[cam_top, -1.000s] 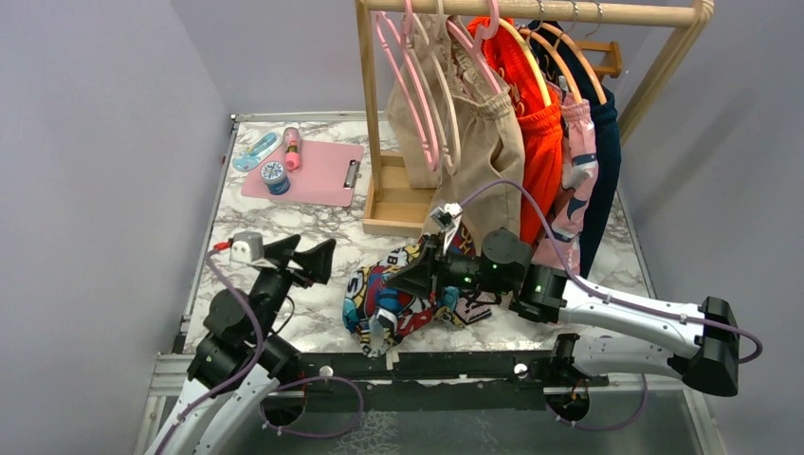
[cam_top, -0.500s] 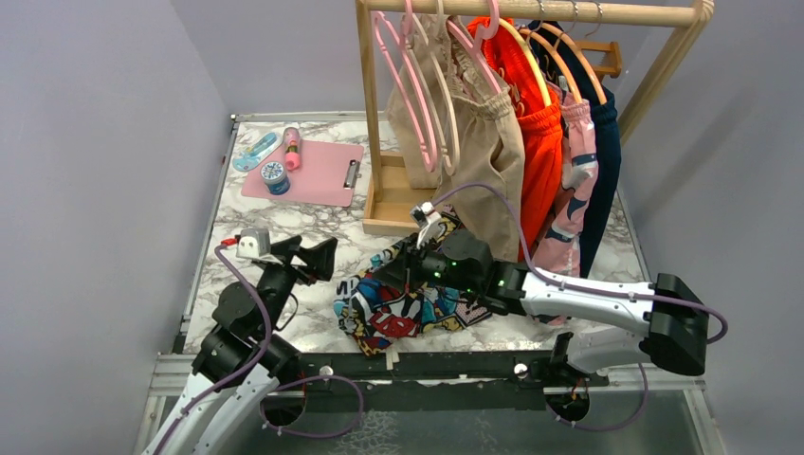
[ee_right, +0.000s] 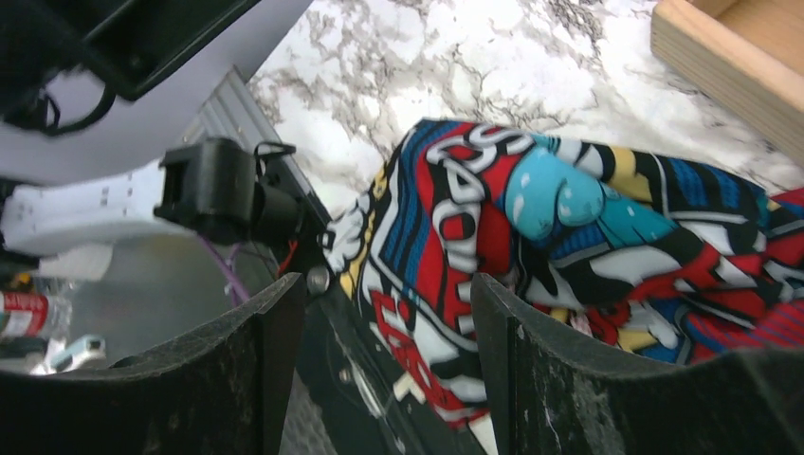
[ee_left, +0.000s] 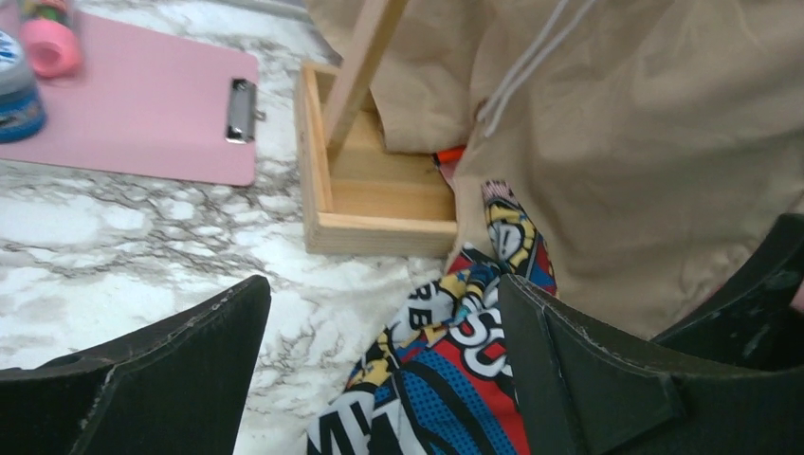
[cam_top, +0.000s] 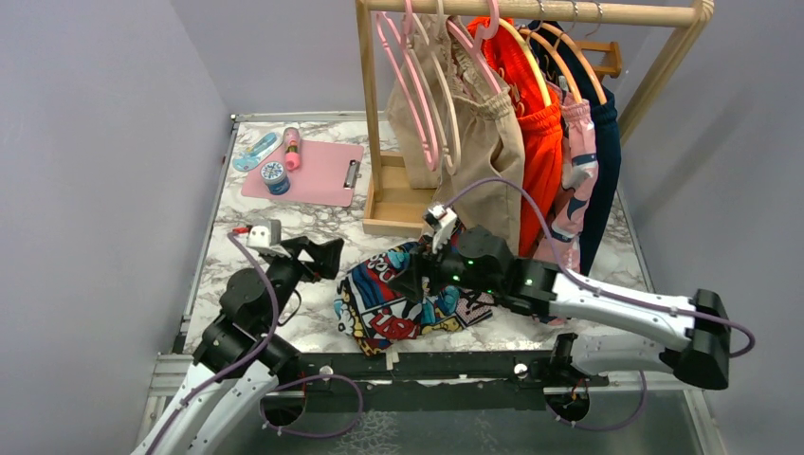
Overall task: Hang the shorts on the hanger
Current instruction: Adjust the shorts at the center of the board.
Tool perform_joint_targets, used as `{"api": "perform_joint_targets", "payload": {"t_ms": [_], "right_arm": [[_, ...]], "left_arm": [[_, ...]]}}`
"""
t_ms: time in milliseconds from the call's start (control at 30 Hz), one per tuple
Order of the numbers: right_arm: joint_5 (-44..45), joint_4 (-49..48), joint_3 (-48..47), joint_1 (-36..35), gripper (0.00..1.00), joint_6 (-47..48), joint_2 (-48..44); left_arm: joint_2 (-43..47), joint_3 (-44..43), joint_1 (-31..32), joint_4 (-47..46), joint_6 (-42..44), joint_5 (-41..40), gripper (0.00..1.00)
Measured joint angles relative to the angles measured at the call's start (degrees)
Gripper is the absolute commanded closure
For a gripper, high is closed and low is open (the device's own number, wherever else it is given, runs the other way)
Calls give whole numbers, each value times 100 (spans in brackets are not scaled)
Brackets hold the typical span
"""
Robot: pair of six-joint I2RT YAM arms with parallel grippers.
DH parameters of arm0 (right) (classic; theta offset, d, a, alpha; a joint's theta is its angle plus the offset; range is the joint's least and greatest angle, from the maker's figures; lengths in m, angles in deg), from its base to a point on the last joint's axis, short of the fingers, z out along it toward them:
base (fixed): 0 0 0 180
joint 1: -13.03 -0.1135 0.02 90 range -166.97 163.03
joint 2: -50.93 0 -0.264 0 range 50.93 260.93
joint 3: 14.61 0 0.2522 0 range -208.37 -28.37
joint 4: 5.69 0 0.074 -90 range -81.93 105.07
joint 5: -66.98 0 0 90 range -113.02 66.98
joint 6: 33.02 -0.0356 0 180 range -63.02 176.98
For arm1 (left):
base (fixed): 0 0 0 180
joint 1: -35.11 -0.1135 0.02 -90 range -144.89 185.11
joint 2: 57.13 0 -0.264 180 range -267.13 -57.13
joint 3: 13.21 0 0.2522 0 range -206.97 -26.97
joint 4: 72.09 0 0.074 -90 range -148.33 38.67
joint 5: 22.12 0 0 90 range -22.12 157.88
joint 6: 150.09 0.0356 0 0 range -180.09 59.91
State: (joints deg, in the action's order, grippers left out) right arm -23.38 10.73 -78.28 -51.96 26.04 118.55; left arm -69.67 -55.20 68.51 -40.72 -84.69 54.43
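Next, the left gripper moves to the right in the top view and down onto the shorts' fold, since they lie crumpled beside my open, empty fingers.
The comic-print shorts (cam_top: 393, 301) lie crumpled on the marble table by its front edge, also seen in the left wrist view (ee_left: 455, 370) and the right wrist view (ee_right: 569, 227). My right gripper (cam_top: 415, 275) hovers over their middle, open (ee_right: 387, 284), with the cloth below the jaws and not pinched. At the shorts' left edge my left gripper (cam_top: 318, 254) stands wide open (ee_left: 381, 289), holding nothing. Hangers are in view on the rack. A small cream piece (cam_top: 390, 360) pokes out under the shorts' front edge; I cannot tell what it is.
A wooden rack (cam_top: 370, 114) with a box base (cam_top: 393, 204) stands just behind the shorts, hung with beige shorts (cam_top: 484, 152), an orange garment (cam_top: 540, 152) and pink hangers (cam_top: 408, 85). A pink clipboard (cam_top: 308, 171) with small containers lies at the back left.
My right gripper has opened and let go of the shorts, which settled flatter on the table. The left gripper moved forward, nearer the shorts' left edge.
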Motion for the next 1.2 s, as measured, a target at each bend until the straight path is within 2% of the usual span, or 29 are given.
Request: {"api": "perform_joint_targets", "payload": {"t_ms": [100,267,467,767,867,933,1133,1200], "right_arm": [[-35,426,195,0,34,328,-710],[221,1043,710,-4,34,605,-1700],[557,1414,1088,-4,34,636,-1843],[839,1467,1143,-7,34,706,-1698],[973,1613,1064,-7,34,828,-1676],[1049,1694,997,-7,34,909,-1665],[1246,1718,892,-9,35,1093,-1622],[1305,1725,892,-9,35,1121,-1609]], "left_arm": [[-549,-332,0,229,-48,393,8],[-1982,-1021,9,584,-66,1515,4],[-2916,-1355,116,918,22,2358,4],[-3580,-1469,907,1086,131,2275,8],[-3764,-1423,1178,1073,105,2240,12],[-3882,-1399,1344,1058,83,2168,21],[-4164,-1416,1633,1073,17,1443,97],[-4111,-1495,1633,1255,76,933,100]]}}
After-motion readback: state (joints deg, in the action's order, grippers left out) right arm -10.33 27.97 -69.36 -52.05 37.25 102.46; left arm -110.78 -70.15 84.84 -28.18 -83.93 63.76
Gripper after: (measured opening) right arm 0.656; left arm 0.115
